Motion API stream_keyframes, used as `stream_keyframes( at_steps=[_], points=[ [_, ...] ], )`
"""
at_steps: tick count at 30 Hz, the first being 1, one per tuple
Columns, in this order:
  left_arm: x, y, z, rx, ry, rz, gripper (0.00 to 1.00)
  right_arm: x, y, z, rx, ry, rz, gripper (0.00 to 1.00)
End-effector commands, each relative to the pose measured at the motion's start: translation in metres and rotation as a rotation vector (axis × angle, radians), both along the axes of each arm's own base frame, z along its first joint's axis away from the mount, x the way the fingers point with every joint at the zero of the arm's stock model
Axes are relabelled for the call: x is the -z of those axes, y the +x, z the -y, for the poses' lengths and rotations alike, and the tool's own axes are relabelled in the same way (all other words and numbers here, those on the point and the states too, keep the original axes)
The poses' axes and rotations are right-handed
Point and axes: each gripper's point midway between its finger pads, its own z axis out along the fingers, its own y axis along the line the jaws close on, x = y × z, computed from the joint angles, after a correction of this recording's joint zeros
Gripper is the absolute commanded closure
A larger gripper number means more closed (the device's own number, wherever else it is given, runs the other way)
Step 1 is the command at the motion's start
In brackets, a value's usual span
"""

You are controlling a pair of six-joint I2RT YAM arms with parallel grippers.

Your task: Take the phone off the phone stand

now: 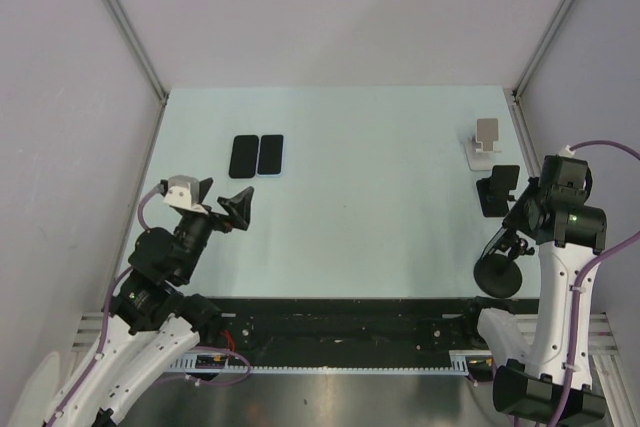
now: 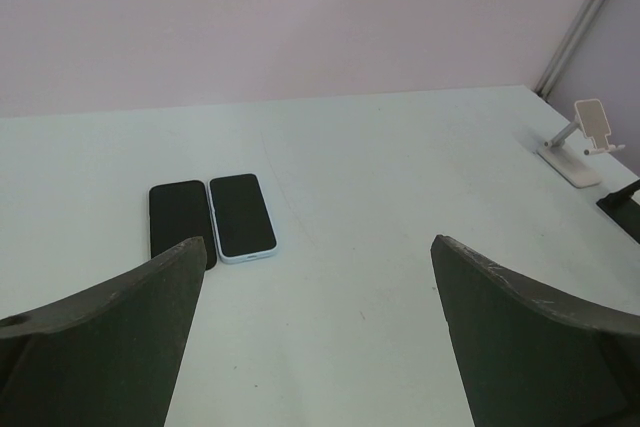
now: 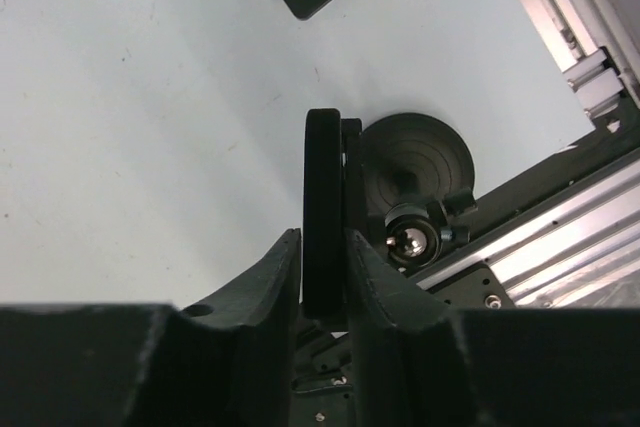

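The phone stand sits by the near bar, so my right gripper needs to turn and carry it and the phone outward to the table's clear middle.
In the right wrist view a black phone (image 3: 322, 187) stands edge-on in a black phone stand (image 3: 415, 159) with a round base. My right gripper (image 3: 322, 237) is closed around the phone's lower part, one finger pressed on each face. From above, the same stand (image 1: 497, 274) sits at the near right of the table, with my right gripper (image 1: 515, 232) over it and the phone mostly hidden. My left gripper (image 2: 320, 257) hangs open above the table's left side (image 1: 225, 202), holding nothing.
Two phones lie flat side by side at the left, one black (image 1: 245, 155), one in a light blue case (image 1: 270, 155). A white stand (image 1: 485, 142) and another black stand (image 1: 497, 190) sit at the far right. The table's near edge rail (image 3: 560, 247) runs close to the held stand.
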Motion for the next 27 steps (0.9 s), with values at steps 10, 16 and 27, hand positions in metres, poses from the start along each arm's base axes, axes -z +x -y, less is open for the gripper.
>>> stream_keyframes(
  at_steps=[10,16,27],
  points=[
    [-0.001,0.001,0.005,0.024,0.033,0.025,0.0,-0.029,0.027,-0.041,-0.252,0.023,0.163,1.0],
    [0.001,0.003,0.009,0.042,0.041,0.017,0.0,-0.064,0.061,-0.111,-0.542,0.099,0.363,1.0],
    [0.011,0.007,0.02,0.082,0.075,-0.012,0.0,-0.078,0.111,-0.273,-1.09,0.029,0.507,1.0]
  ],
)
